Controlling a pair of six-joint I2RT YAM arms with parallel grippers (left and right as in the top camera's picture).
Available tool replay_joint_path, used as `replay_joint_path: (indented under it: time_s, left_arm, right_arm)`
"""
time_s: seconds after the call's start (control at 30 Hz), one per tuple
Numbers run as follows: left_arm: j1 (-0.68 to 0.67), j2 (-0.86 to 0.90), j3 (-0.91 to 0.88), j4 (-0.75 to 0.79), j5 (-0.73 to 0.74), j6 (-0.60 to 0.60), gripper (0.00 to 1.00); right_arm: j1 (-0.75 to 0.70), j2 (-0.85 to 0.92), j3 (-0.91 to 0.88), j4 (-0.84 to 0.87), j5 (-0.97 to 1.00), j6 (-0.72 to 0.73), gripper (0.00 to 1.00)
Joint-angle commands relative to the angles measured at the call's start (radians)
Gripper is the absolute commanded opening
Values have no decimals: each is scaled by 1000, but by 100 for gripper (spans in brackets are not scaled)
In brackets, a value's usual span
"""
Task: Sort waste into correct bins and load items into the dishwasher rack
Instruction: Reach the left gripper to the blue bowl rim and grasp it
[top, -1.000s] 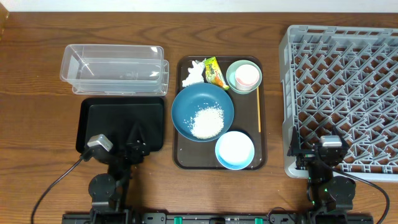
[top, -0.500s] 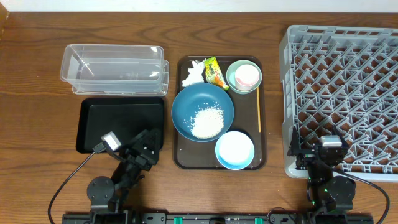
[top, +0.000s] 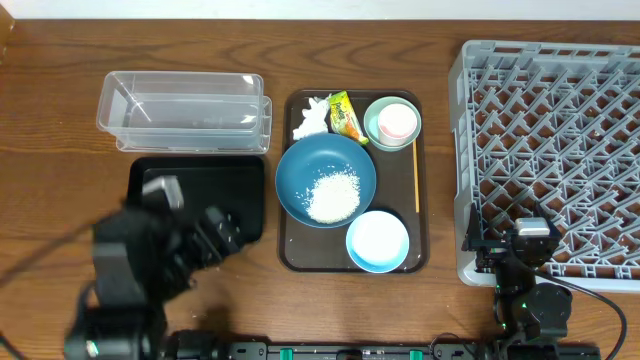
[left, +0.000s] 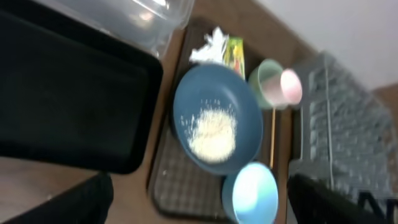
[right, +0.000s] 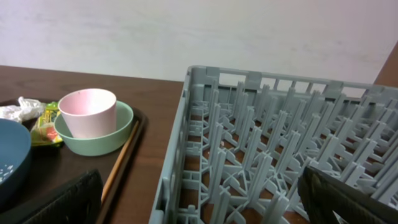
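Observation:
I need to move my left gripper outward across the rice next, then down onto the rim of the dark-blue bowl on the side facing the wooden stick, where bare tray shows.
White rice lies in the dark-blue bowl on the brown serving tray. A crumpled tissue and a yellow-green wrapper lie behind it. The pink cup stands in the mint bowl. The light-blue bowl sits at the tray's front. The clear tub and black tray are at the left, the grey rack at the right. My left gripper is open and empty, raised over the black tray's front right corner. My right gripper is open and empty at the rack's front left corner.
The brown serving tray holds the bowls and waste. A thin wooden stick lies along its right side. Bare wooden table surrounds the containers. The left arm appears blurred over the table's front left.
The left arm has lifted and swung left and toward the camera, now blurred with motion. The right arm and all objects have stayed put.

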Motion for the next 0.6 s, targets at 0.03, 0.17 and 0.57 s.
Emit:
replay_joint_path:
  time_s: [0.03,0.17,0.57]
  left_arm:
    - [-3,168,190,-38,207,167,92]
    - [-114,312,341,-124,122,185,92]
    - [-541,657,546,-192,-264,62,98]
  right_arm:
    - [5,-6,-2,-5,-7,-10,99]
    - [5,-6,-2,-5,-7,-9,99]
    - [5,-6,-2,-5,-7,-10,99]
